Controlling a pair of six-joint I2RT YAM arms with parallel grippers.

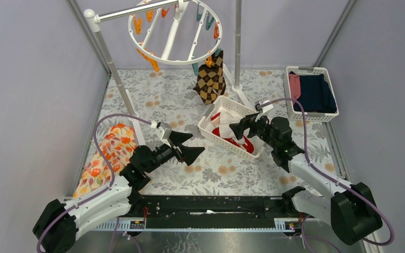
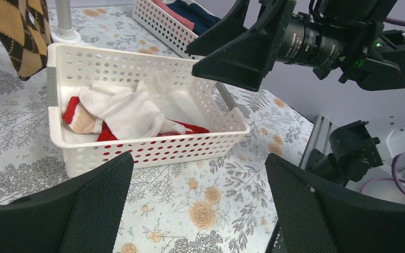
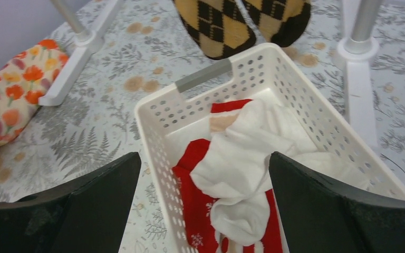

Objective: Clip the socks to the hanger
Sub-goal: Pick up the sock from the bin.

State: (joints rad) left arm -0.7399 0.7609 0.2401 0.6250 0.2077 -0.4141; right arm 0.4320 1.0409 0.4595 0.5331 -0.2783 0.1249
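Observation:
The right gripper lowers its open fingers into the basket next and closes on the whitish sock's middle (image 1: 226, 128) (image 3: 251, 159). The sock lies below, uncovered on top of the red socks.
The hanger (image 1: 175, 31), a round white ring with orange and teal clothespins, hangs from the rack at the back. A brown-and-tan argyle pair of socks (image 1: 210, 81) dangles from its near rim. A white perforated basket (image 1: 211, 134) holds red socks (image 3: 195, 200) under a whitish sock (image 3: 242, 163). My right gripper (image 1: 242, 134) hovers open over the basket, and in its wrist view the right gripper (image 3: 205, 205) has the whitish sock below its gap. My left gripper (image 1: 196, 143) is open, over the table just left of the basket, with only tablecloth showing between the left gripper (image 2: 200, 205) jaws.
A second white basket (image 1: 331, 113) with navy and pink folded clothes stands at the back right. An orange floral cloth (image 1: 108, 155) lies at the left edge. The rack's poles (image 1: 111, 68) and white feet (image 3: 356, 79) stand behind the sock basket.

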